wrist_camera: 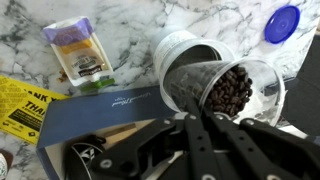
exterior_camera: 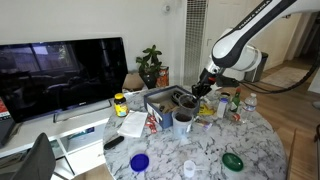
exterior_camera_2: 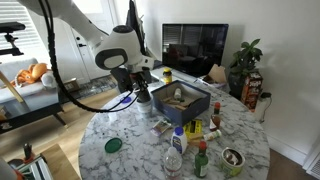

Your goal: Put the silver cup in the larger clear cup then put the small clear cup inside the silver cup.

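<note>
The small clear cup is not all the way down in the silver cup (exterior_camera: 183,115) (wrist_camera: 194,66) yet, so my gripper needs to go straight down next, then release the small clear cup.
In the wrist view my gripper (wrist_camera: 205,125) is shut on the wall of the small clear cup (wrist_camera: 235,90), which looks dark with brown beans in it. Just behind it stands the larger clear cup (wrist_camera: 175,50) with its whitish rim. Its inside looks grey, and I cannot tell whether that is the silver cup. In an exterior view the gripper (exterior_camera: 200,92) hovers above and slightly to the right of the pale cup (exterior_camera: 183,122) on the marble table. It also shows in an exterior view (exterior_camera_2: 143,97), beside the dark box.
A dark blue box (wrist_camera: 100,112) lies beside the cups and shows in both exterior views (exterior_camera: 160,100) (exterior_camera_2: 180,100). A blue lid (wrist_camera: 283,22), a yellow packet (wrist_camera: 20,105), a snack packet (wrist_camera: 80,55), a green lid (exterior_camera: 233,160) and several bottles (exterior_camera_2: 200,160) crowd the table.
</note>
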Robot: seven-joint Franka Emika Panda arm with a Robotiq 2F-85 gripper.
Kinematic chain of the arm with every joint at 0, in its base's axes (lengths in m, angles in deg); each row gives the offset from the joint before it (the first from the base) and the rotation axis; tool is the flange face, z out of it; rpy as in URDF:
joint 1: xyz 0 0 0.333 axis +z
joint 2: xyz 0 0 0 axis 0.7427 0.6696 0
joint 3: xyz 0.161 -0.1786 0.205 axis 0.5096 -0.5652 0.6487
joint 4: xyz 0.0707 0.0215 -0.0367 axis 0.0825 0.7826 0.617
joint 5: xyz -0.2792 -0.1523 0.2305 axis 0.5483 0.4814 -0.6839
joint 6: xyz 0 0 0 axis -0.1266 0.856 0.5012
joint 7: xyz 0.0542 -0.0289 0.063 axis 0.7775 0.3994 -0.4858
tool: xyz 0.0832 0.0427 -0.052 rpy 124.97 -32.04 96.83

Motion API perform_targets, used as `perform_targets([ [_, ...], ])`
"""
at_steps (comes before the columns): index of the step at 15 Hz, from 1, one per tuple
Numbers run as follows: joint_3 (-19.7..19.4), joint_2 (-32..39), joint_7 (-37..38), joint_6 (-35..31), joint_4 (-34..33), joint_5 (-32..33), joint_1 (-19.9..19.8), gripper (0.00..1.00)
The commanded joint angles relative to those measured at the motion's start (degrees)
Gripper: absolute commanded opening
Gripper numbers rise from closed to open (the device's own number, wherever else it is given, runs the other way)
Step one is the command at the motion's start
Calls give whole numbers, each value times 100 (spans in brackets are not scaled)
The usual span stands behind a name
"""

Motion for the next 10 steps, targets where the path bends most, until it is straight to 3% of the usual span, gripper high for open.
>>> perform_targets([
  [1, 78, 187, 141, -119, -49, -240, 45, 1],
  [5, 138, 308, 174, -128, -54, -347, 52, 1],
  [7, 132, 373, 279, -168, -41, -317, 67, 18],
  [8, 129, 406, 313, -196, -47, -309, 73, 33],
  [10, 145, 455, 332, -237, -86, -377, 62, 40],
])
